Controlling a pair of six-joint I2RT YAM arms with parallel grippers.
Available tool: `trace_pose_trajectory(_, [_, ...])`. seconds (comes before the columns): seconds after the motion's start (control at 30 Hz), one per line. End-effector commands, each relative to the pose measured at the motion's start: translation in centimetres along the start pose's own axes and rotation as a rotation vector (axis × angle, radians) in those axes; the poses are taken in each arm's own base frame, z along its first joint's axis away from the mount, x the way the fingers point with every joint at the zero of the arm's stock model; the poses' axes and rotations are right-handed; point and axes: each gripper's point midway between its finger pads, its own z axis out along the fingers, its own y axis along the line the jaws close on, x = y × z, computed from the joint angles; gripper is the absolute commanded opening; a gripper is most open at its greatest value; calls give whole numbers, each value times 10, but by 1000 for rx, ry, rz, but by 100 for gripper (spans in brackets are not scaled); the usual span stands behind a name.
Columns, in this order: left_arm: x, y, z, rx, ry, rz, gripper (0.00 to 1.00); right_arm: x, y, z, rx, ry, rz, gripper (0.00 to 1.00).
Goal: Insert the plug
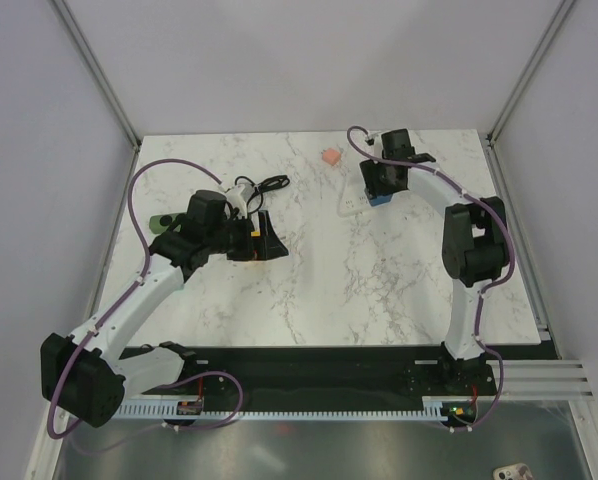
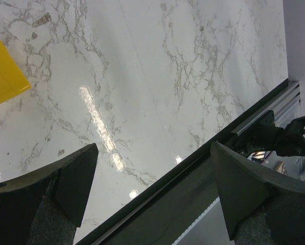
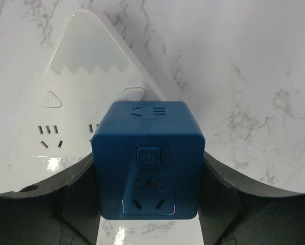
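Observation:
The bare marble is closer to my base than my right gripper is. My right gripper will pull the plug and power strip [image 3: 66, 102] back onto that spot and let go of the plug.
The plug [image 3: 147, 158] is a blue-teal cube with a power button and socket holes on the face towards me. My right gripper [image 3: 148, 178] is shut on it, one finger on each side. The plug sits over the near right part of a white triangular power strip [image 3: 66, 102]. I cannot tell whether it touches the strip. In the top view the plug [image 1: 382, 198] and right gripper [image 1: 382, 190] are at the back right of the table. My left gripper [image 2: 152, 189] is open and empty above the marble, a little left of the table's middle.
A yellow block [image 2: 2, 71] lies to the upper left of the left fingers and also shows in the top view [image 1: 251, 235]. A coiled black cable [image 1: 261, 185], a green object [image 1: 164, 221] and a small pink block [image 1: 329, 157] lie on the marble table [image 1: 379, 290].

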Motion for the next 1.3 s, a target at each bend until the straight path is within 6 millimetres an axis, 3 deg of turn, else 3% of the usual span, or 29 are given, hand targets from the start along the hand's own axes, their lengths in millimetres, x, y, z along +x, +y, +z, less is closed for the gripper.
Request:
trace_pose_trajectory(0.0, [-5,-3,-2,13,-19,-30,98,139,63,0,-181,440,11,0])
trace_pose_trajectory(0.07, [-2,-6,2,33,5,-57,96,154,69,-6,-179,458,1,0])
trace_pose_trajectory(0.27, [6,-21,7,126,76,-108,94,161,94,-23,-199,435,-50,0])
trace_pose_trajectory(0.57, [7,-28,-14,136,22,-92,94,190,107,-4,-218,491,-32,0])
trace_pose_trajectory(0.83, [10,-22,-22,95,-2,-92,94,192,114,1,-240,493,-16,0])
trace_pose_trajectory(1.03, [12,-24,-27,94,-5,-85,94,183,99,-14,-159,459,-8,0])
trace_pose_trajectory(1.17, [9,-13,-32,34,-40,-40,94,170,77,-36,-89,407,26,0])
trace_pose_trajectory(1.27, [9,-3,-39,-31,-60,-10,96,173,55,-49,-39,395,67,2])
